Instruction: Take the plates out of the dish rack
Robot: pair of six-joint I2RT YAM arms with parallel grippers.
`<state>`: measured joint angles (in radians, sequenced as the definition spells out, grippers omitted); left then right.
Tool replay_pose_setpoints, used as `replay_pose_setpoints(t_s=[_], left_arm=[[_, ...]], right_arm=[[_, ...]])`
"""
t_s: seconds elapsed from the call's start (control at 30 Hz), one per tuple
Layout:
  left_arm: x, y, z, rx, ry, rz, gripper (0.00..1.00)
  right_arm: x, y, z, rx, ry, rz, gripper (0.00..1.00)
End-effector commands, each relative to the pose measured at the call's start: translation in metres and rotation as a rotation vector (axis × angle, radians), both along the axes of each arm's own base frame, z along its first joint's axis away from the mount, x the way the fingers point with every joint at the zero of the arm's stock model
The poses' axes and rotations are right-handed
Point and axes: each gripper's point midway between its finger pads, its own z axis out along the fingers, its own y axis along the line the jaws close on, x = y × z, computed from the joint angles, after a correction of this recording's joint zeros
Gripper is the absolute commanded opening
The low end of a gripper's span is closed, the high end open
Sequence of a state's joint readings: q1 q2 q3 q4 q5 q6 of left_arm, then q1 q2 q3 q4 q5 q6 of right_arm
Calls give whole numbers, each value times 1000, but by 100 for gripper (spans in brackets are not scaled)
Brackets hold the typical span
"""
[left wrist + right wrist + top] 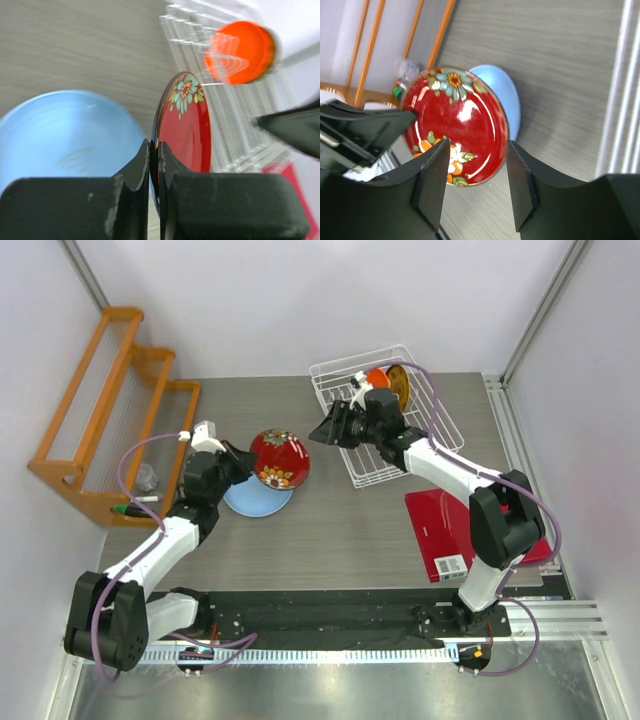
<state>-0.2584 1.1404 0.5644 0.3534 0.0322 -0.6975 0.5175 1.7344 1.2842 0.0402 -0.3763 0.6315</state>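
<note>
The left gripper shifts toward the shelf next and lowers the red plate (279,458), levelling it onto the blue plate.
My left gripper (243,462) is shut on the rim of the dark red floral plate (279,458), holding it tilted, face up, above the light blue plate (258,499) that lies flat on the table. The red plate (185,127) and the blue plate (65,135) also show in the left wrist view. My right gripper (325,430) is open and empty, just left of the white wire dish rack (432,400). The orange plate (378,378) and the yellow-brown patterned plate (399,386) stand upright in the rack. The right wrist view shows the red plate (455,120) ahead of its open fingers.
An orange wooden stepped shelf (110,410) stands at the left edge. A flat red book (440,525) lies on the table at the right, beside the right arm.
</note>
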Motion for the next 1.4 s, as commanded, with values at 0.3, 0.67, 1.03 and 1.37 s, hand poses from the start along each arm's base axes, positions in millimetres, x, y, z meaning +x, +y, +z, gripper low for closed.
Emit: replay_pose_setpoints(t_s=[0.3, 0.67, 1.03, 1.37], left_arm=[[-3, 60, -15, 101, 44, 222, 0], [7, 71, -46, 120, 98, 241, 0], [14, 61, -86, 101, 208, 205, 6], [12, 64, -88, 130, 233, 207, 58]], right_arm=[[16, -21, 57, -12, -163, -58, 55], [21, -32, 62, -54, -184, -73, 55], [54, -80, 64, -220, -218, -217, 56], [137, -162, 17, -664, -252, -578, 57]])
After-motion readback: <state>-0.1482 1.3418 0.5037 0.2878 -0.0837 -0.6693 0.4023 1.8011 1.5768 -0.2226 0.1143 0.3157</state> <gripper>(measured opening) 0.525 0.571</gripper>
